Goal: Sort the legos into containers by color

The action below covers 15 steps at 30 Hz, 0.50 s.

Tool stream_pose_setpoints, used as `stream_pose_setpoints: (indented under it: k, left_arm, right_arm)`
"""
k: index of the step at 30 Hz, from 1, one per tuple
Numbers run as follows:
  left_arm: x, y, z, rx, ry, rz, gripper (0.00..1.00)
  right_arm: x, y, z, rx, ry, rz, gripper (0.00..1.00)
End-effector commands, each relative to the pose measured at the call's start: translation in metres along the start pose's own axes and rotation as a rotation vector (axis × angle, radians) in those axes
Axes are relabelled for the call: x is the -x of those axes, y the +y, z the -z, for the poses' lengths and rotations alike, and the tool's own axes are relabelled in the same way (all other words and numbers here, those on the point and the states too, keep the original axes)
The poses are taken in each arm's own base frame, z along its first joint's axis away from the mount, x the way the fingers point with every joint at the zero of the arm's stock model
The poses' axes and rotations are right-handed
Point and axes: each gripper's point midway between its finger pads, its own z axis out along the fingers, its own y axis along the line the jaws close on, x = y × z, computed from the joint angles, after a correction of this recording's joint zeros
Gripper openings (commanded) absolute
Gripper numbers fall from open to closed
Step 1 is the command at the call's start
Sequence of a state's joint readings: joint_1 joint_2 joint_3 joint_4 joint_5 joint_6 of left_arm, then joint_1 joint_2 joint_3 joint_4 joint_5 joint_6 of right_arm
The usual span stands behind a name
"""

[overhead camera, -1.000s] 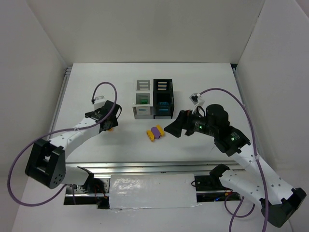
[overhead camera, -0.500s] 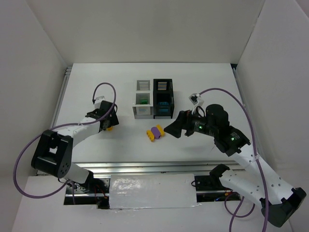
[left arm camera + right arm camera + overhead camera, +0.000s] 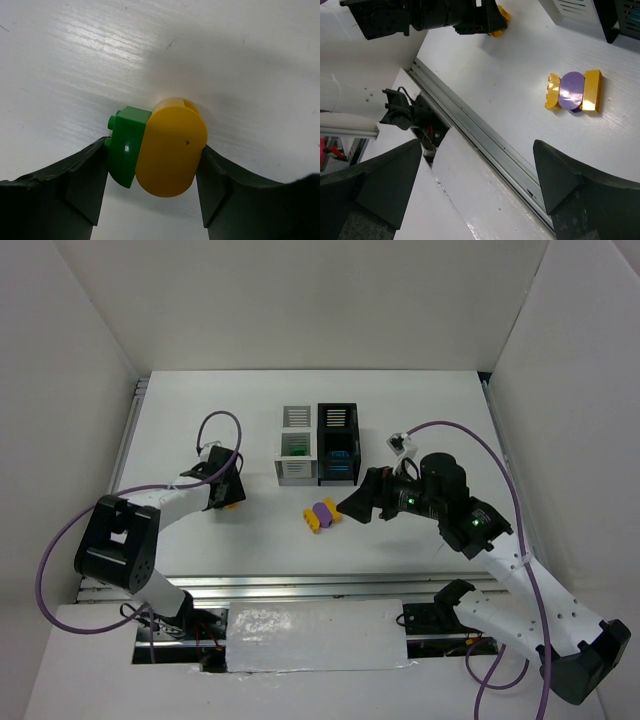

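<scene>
My right gripper should move toward my left gripper and close around the yellow lego held there, because yellow and green legos are joined.
My left gripper (image 3: 227, 496) is shut on a yellow lego (image 3: 172, 145) joined to a green lego (image 3: 127, 145); one finger presses the green side, the other the yellow side, just over the table. A row of yellow, purple and yellow legos (image 3: 322, 514) lies in front of the containers (image 3: 295, 472) and shows in the right wrist view (image 3: 572, 91). The front white bin holds a green lego (image 3: 296, 449); the front black bin holds a cyan lego (image 3: 340, 456). My right gripper (image 3: 353, 508) is open and empty, just right of the row.
The metal rail (image 3: 300, 583) and a white plate (image 3: 315, 635) run along the near edge. White walls enclose the table on the left, back and right. My left gripper also shows at the top of the right wrist view (image 3: 470, 20).
My left arm has swung, and the gripper has come down onto the yellow and green legos. My right arm has barely moved.
</scene>
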<state>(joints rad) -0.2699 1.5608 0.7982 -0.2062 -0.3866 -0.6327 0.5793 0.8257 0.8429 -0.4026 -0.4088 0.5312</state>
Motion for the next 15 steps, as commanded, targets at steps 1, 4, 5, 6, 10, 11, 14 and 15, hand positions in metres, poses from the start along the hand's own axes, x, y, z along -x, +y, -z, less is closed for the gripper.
stream_pose_setpoints:
  k: [1,4,5,6,10,11,14,15]
  left_arm:
    - [0.002,-0.014,0.022,-0.095,-0.002,0.020,0.00]
    - [0.005,-0.053,0.067,-0.305,-0.100,-0.025,0.00]
    - [0.005,-0.064,0.091,-0.401,-0.167,-0.044,0.00]
    - [0.006,-0.093,0.117,-0.535,-0.252,-0.112,0.00]
    - [-0.003,-0.134,0.198,-0.896,-0.472,-0.244,0.00]
    - [-0.010,-0.138,0.214,-0.968,-0.496,-0.275,0.00]
    - [-0.020,-0.151,0.246,-1.085,-0.557,-0.382,0.00]
    - [-0.028,-0.157,0.256,-1.118,-0.556,-0.416,0.00]
  right_arm:
    - [0.015,0.012,-0.002,0.042,-0.062,0.005,1.00]
    - [0.030,0.005,0.003,-0.030,-0.145,-0.094,1.00]
    - [0.033,-0.001,0.004,-0.067,-0.171,-0.122,1.00]
    - [0.044,-0.007,0.009,-0.120,-0.233,-0.143,1.00]
    - [0.050,-0.003,0.003,-0.133,-0.235,-0.270,1.00]
    - [0.049,-0.001,0.000,-0.133,-0.224,-0.289,1.00]
    - [0.043,0.012,-0.014,-0.131,-0.196,-0.298,1.00]
    - [0.036,0.022,-0.020,-0.117,-0.167,-0.283,1.00]
